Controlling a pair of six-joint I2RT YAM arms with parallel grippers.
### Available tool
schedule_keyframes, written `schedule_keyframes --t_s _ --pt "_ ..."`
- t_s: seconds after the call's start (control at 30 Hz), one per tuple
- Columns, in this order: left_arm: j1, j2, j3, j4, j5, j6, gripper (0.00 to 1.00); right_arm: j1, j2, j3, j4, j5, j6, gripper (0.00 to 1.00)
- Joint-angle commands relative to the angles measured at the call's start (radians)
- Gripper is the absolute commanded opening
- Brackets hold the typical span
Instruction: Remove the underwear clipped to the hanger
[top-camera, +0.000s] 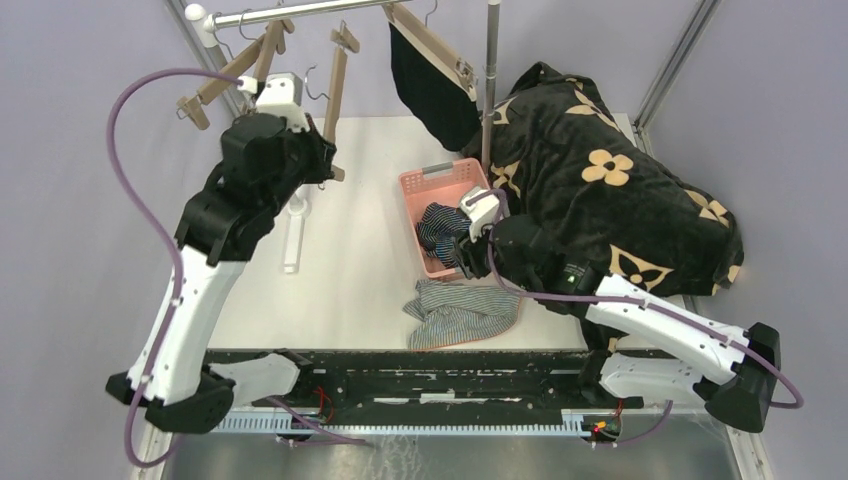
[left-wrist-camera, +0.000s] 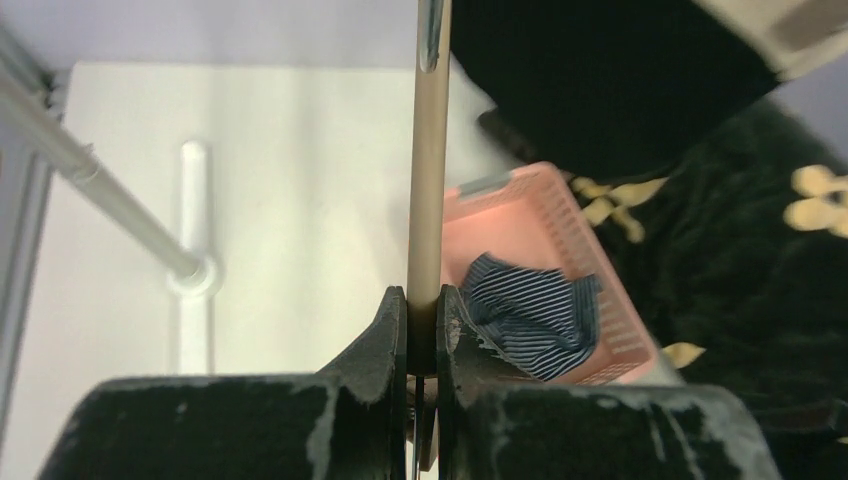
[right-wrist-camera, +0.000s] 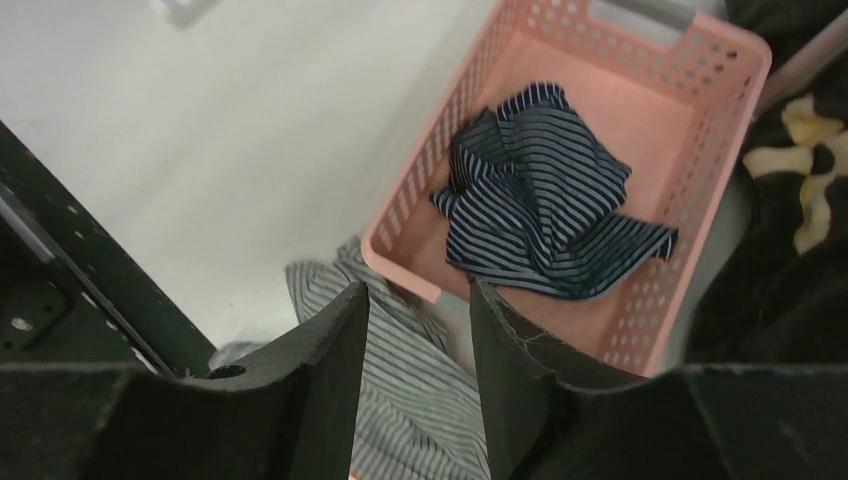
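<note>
My right gripper will go down next onto the grey striped underwear (top-camera: 460, 312), back from the near edge of the basket.
The plain black underwear (top-camera: 432, 85) hangs clipped to a wooden hanger (top-camera: 432, 38) on the rail; it also shows in the left wrist view (left-wrist-camera: 600, 80). The navy striped underwear (top-camera: 440, 225) lies in the pink basket (top-camera: 428, 185), as the right wrist view (right-wrist-camera: 545, 200) shows. The grey striped underwear (top-camera: 460, 312) lies on the table in front of the basket. My left gripper (top-camera: 322, 158) is shut on the bar of an empty wooden hanger (left-wrist-camera: 428, 200). My right gripper (right-wrist-camera: 420, 300) is open and empty over the basket's near edge (right-wrist-camera: 420, 180) and the grey underwear (right-wrist-camera: 420, 400).
A big black blanket with tan flowers (top-camera: 600, 190) is heaped right of the basket. A metal rail (top-camera: 300, 10) with several empty wooden hangers (top-camera: 225, 80) crosses the back. A grey upright pole (top-camera: 490, 70) stands behind the basket. A white stand foot (top-camera: 293, 235) lies at left.
</note>
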Motion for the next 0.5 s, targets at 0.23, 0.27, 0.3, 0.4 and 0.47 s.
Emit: schedule_keyframes --t_s 0.23,0.27,0.3,0.4,0.47 --pt "0.002 0.166 0.301 -0.326 -0.205 0.055 0.03 0.174 0.100 -0.076 -0.138 0.248 0.109 0.58" --pt "0.002 0.188 0.345 -0.341 -0.215 0.057 0.03 0.179 0.116 -0.079 -0.130 0.238 0.123 0.63" --pt "0.002 0.217 0.397 -0.361 -0.223 0.060 0.03 0.184 0.130 -0.084 -0.117 0.222 0.138 0.65" --pt "0.003 0.321 0.548 -0.406 -0.220 0.076 0.03 0.198 0.173 -0.109 -0.065 0.185 0.183 0.69" --pt "0.005 0.383 0.628 -0.434 -0.203 0.089 0.03 0.209 0.194 -0.124 -0.045 0.174 0.212 0.70"
